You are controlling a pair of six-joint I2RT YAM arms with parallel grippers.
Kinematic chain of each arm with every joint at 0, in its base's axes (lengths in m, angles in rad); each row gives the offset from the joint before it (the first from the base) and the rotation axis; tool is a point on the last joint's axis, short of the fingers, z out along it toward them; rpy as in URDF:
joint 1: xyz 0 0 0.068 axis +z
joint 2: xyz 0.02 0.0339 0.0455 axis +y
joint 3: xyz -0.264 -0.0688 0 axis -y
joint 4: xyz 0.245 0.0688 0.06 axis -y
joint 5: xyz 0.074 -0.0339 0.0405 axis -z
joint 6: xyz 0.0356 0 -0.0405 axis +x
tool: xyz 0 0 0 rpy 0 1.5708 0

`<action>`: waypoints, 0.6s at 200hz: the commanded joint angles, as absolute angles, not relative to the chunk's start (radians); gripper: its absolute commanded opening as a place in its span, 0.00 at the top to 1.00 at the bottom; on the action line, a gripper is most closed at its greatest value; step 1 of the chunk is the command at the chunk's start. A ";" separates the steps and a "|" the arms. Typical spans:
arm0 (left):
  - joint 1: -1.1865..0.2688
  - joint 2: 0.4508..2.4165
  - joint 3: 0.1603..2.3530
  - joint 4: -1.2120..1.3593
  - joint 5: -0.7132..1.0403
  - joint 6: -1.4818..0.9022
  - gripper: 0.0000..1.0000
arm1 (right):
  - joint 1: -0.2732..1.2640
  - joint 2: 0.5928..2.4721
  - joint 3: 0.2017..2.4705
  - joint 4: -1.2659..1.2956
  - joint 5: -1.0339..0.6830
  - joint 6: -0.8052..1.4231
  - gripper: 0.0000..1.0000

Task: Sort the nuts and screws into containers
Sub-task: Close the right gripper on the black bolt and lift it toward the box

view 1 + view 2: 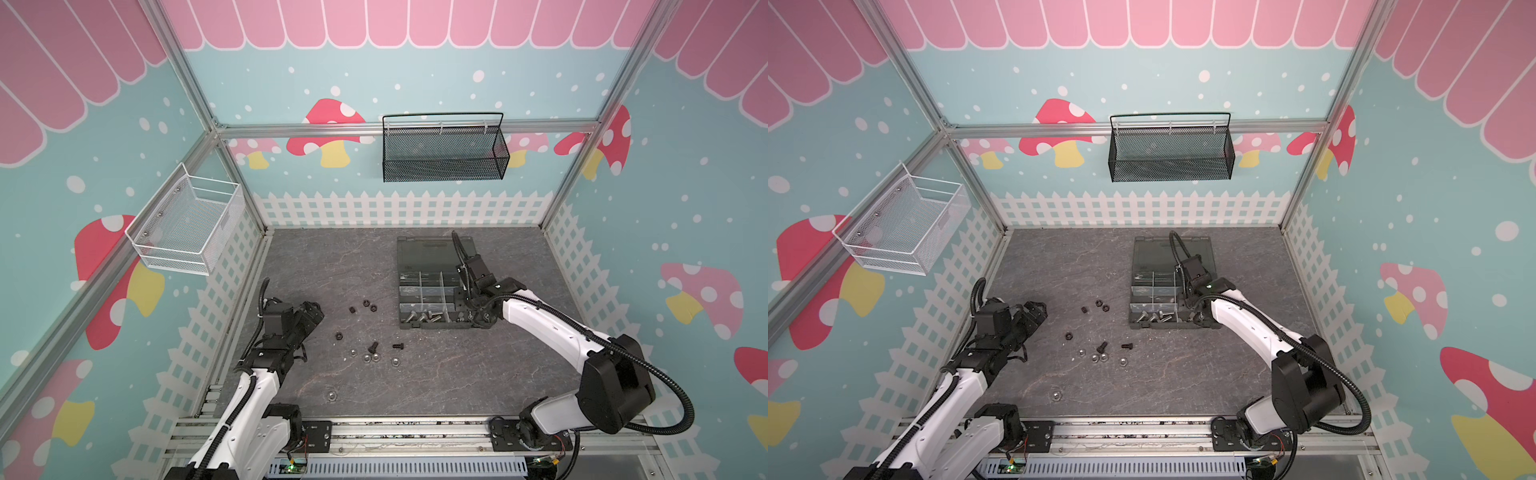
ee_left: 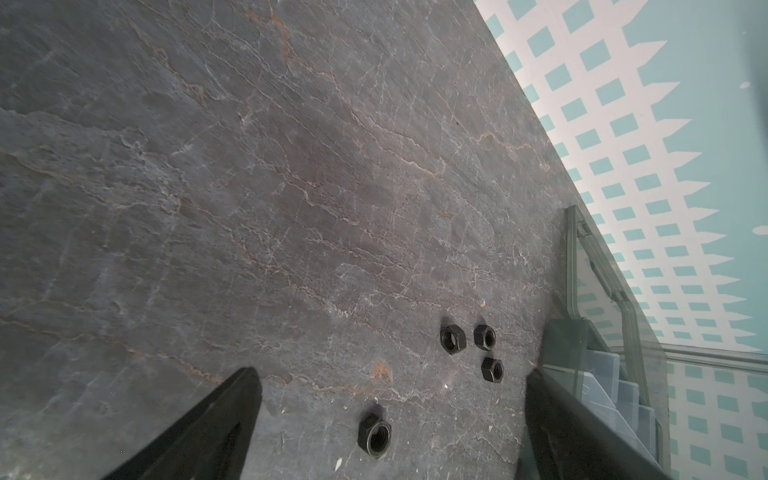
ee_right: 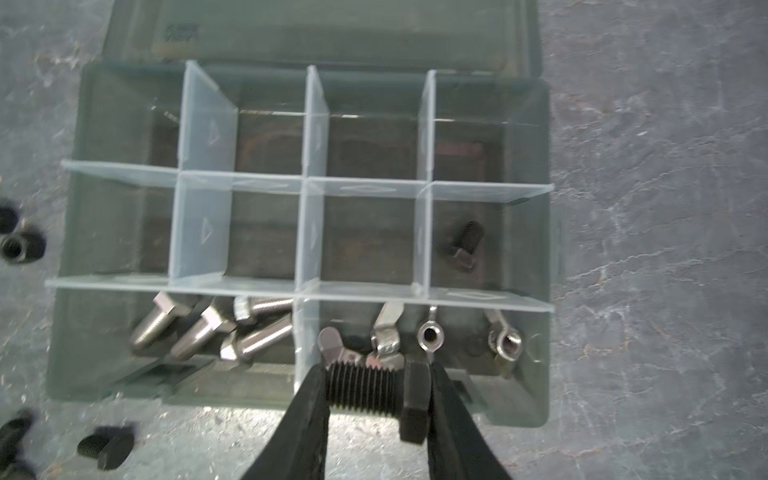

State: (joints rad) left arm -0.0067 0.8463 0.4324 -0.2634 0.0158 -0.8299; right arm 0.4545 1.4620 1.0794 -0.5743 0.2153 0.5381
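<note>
My right gripper should move outward and down next and release the screw into the middle-row container (image 3: 491, 246), because that container holds a black screw.
My right gripper (image 3: 376, 386) is shut on a black screw (image 3: 365, 384), pinched end to end, above the front edge of the grey organizer box (image 1: 401, 286). Of its containers, a front one holds several silver screws (image 3: 208, 328), the one beside it silver wing nuts (image 3: 386, 336), and a middle-row one a black screw (image 3: 463, 245). My left gripper (image 2: 392, 374) hangs open over the table with a black nut (image 2: 374, 434) lying between its fingers. Loose black nuts (image 1: 365, 305), two black screws (image 1: 374, 345) and silver nuts (image 1: 370, 358) lie left of the box.
One silver nut (image 1: 331, 395) lies alone nearer the front rail (image 1: 415, 432). The box lid (image 1: 432, 249) lies open flat behind the compartments. A black mesh basket (image 1: 444, 149) hangs on the back wall and a white wire basket (image 1: 187, 224) on the left wall.
</note>
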 commanded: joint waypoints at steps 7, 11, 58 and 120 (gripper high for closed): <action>-0.001 0.847 0.451 -0.244 0.011 -0.823 0.00 | 0.374 1.470 1.071 -0.509 0.155 0.483 0.78; -0.002 0.847 0.452 -0.244 0.010 -0.823 0.00 | 0.362 1.476 1.069 -0.503 0.145 0.478 0.78; -0.001 0.852 0.454 -0.242 0.008 -0.822 0.00 | 0.276 1.552 1.080 -0.443 0.094 0.437 0.79; -0.001 0.845 0.446 -0.245 0.008 -0.822 0.00 | 0.232 1.662 1.097 -0.411 0.078 0.403 0.72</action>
State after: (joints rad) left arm -0.0067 0.8490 0.4324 -0.2565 0.0158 -0.8299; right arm 0.2413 1.6341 1.0798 -0.4427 0.0921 0.4332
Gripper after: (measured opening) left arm 0.991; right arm 0.352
